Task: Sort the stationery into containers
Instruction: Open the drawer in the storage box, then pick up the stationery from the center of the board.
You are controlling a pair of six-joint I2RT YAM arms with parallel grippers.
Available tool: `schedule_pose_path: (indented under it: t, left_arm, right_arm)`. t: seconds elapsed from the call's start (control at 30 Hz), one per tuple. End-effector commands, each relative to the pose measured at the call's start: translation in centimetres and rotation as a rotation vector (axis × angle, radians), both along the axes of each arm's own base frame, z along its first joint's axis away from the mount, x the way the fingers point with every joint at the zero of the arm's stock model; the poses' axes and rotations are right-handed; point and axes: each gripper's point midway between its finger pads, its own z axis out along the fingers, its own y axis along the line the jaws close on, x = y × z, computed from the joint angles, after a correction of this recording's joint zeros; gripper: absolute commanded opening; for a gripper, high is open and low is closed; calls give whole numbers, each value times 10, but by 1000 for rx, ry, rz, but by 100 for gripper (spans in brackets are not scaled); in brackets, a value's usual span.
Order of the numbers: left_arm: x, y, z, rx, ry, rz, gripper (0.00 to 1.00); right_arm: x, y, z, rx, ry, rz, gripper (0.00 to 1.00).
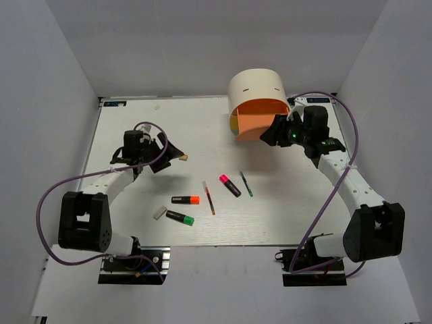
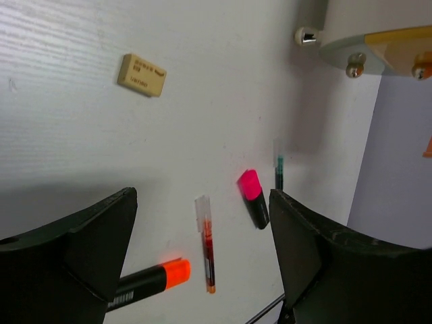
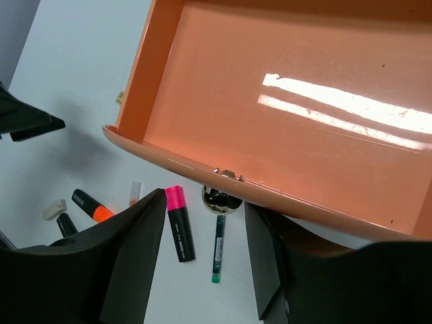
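I should bring the open fingers of my left gripper down around the tan eraser (image 1: 183, 157). The eraser is below the gripper and to its right in the top view.
The cream desk unit (image 1: 255, 86) stands at the back right with its top pink drawer (image 1: 260, 121) pulled open and empty (image 3: 290, 115). My right gripper (image 1: 275, 132) is open, its jaws on either side of the drawer's knob (image 3: 219, 199) without touching it. My left gripper (image 1: 166, 151) is open and empty above the table, just left of the tan eraser (image 1: 183, 157). On the table lie the pink highlighter (image 1: 229, 185), orange highlighter (image 1: 185, 200), green highlighter (image 1: 180, 217), red pen (image 1: 208, 197), green pen (image 1: 246, 183) and grey eraser (image 1: 160, 213).
The white table (image 1: 135, 121) is walled in by white panels at the back and both sides. Purple cables loop beside each arm. The yellow drawer front (image 1: 233, 125) shows under the open drawer.
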Motion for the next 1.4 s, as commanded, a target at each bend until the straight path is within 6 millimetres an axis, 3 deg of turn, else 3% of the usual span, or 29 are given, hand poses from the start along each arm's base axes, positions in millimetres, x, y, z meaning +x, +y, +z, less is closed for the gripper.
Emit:
schedule_pose_path:
  t: [0.0,0.17,0.37,0.43,0.63,0.8,0.9,1.07,1.17,1.37]
  left_arm:
    - [23,-4,19,-12,-40,33,88]
    - [29,-11,9,-24,5,52,88]
    - [39,-12,-11,29,106,113,85]
    - [38,-10,-27,68,169,138,85]
    - [55,-16,-35,134,231,204,84]
    - [65,-23,-57,202,326,275,67]
    - [76,-20,-50,243,336,321,64]
    - [72,-20,-58,312,398,334,61]
    - [66,-16,-74,349,454,335,61]
    - [65,-20,-85,366,493,330,61]
  right_arm:
    - [7,0,8,-4,-87,11,56]
    - [12,-1,14,1,-109,15,58]
    - [-4,1,11,-19,-117,68,67]
    - [-8,1,10,-20,-125,72,67]
    - [-14,0,15,-42,-174,97,68]
    - [-27,-3,19,-66,-225,126,68]
    - [-38,-6,18,-77,-244,137,68]
    - [-56,-12,18,-95,-276,138,68]
    - [-59,-14,14,-100,-272,136,68]
    - [-66,-17,16,-101,-288,126,68]
